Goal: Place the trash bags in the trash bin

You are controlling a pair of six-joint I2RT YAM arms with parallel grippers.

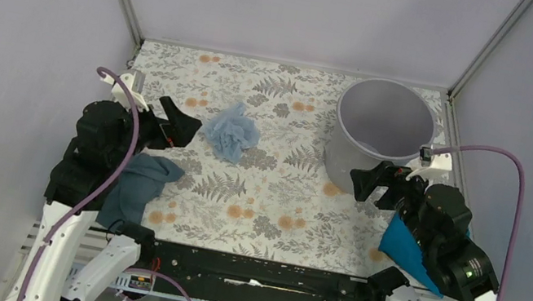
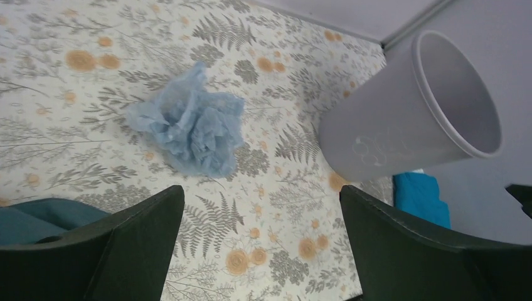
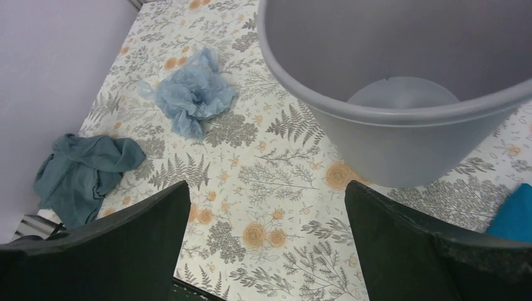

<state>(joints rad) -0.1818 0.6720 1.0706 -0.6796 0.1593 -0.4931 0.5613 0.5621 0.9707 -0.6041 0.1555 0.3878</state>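
I will next move my left gripper's open fingers across and down onto the trash bag's middle fold (image 1: 232, 134) (image 2: 196, 128). The fold is below the gripper, to its right in the top view.
The trash bag (image 1: 231, 130) is a crumpled pale-blue film wad lying on the floral tabletop, left of centre. It also shows in the left wrist view (image 2: 188, 128) and the right wrist view (image 3: 193, 94). The round light-grey trash bin (image 1: 339, 163) stands upright at the back right with only its bare floor showing inside (image 3: 401, 94). My left gripper (image 1: 181, 123) hovers just left of the bag, open, with nothing between its fingers (image 2: 261, 191). My right gripper (image 1: 365, 183) hangs in front of the bin's near side, open and holding nothing (image 3: 266, 185).
A dark teal-grey cloth (image 1: 137, 186) lies crumpled at the near left, under the left arm. A bright blue cloth (image 1: 404, 249) lies at the near right, partly under the right arm. Grey walls close in the table on three sides.
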